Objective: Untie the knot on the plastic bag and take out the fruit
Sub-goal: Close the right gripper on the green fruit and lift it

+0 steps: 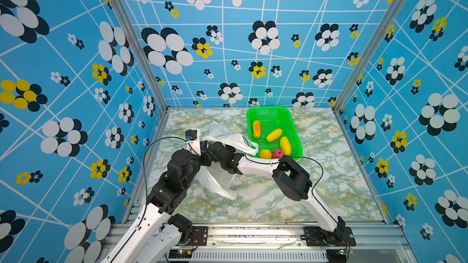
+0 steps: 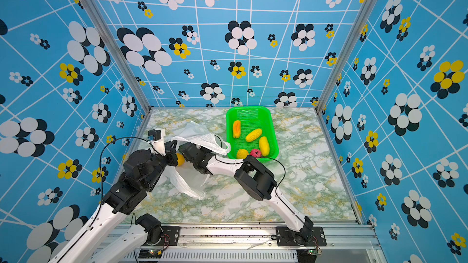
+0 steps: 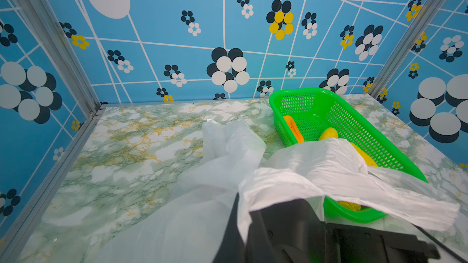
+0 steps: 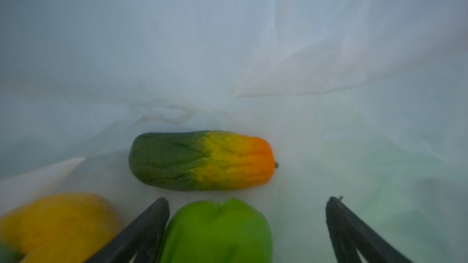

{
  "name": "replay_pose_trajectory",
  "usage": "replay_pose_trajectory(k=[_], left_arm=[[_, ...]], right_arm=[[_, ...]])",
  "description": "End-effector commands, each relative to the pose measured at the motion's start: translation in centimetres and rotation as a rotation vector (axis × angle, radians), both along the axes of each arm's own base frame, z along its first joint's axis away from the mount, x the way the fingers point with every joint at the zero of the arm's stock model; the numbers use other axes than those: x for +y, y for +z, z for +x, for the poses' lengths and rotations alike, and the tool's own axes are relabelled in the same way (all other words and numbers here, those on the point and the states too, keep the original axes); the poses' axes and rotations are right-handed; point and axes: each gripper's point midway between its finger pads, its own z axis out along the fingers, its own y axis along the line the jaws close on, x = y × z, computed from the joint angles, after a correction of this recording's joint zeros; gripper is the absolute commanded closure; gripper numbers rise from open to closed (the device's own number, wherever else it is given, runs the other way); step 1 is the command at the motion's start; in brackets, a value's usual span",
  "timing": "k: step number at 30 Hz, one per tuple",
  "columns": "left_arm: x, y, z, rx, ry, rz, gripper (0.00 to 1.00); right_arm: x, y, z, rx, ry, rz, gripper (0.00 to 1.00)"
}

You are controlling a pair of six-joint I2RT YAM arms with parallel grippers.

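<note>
My right gripper lowers its open fingers and shifts toward the finger beside the yellow fruit (image 4: 58,221) next, to close. The green fruit (image 4: 217,231) sits below, nearer that finger.
The white plastic bag (image 1: 219,130) (image 2: 195,132) lies left of centre on the table, its mouth held up. My left gripper (image 2: 173,148) (image 3: 241,223) is shut on the bag's film at the mouth. My right gripper (image 4: 249,201) is inside the bag and open, with a green fruit (image 4: 217,231) between its fingers, closer to one of them. Beyond that fruit lies a green-to-orange oblong fruit (image 4: 202,160), and a yellow fruit (image 4: 58,221) sits off to one side. In both top views the film hides the right fingertips. The knot is out of view.
A green basket (image 1: 268,108) (image 3: 298,92) stands right of the bag, holding several fruits, among them a yellow oblong one (image 1: 274,135) and a red one (image 1: 277,153). A loop handle (image 1: 249,148) drapes over the basket's near rim. Patterned walls enclose three sides.
</note>
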Motion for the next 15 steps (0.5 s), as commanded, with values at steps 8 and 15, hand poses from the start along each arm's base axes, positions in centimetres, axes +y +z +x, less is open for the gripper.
replay_pose_trajectory(k=[8,15], left_arm=[[-0.2,-0.2,-0.2,0.001,-0.013,-0.015,1.00],[-0.2,-0.1,-0.3,-0.002,-0.011,-0.016,1.00]], right_arm=[[1.6,-3.6,-1.8,0.112,0.137,0.050,0.01],[1.9,-4.2,-1.5,0.122,0.136,0.029,0.17]])
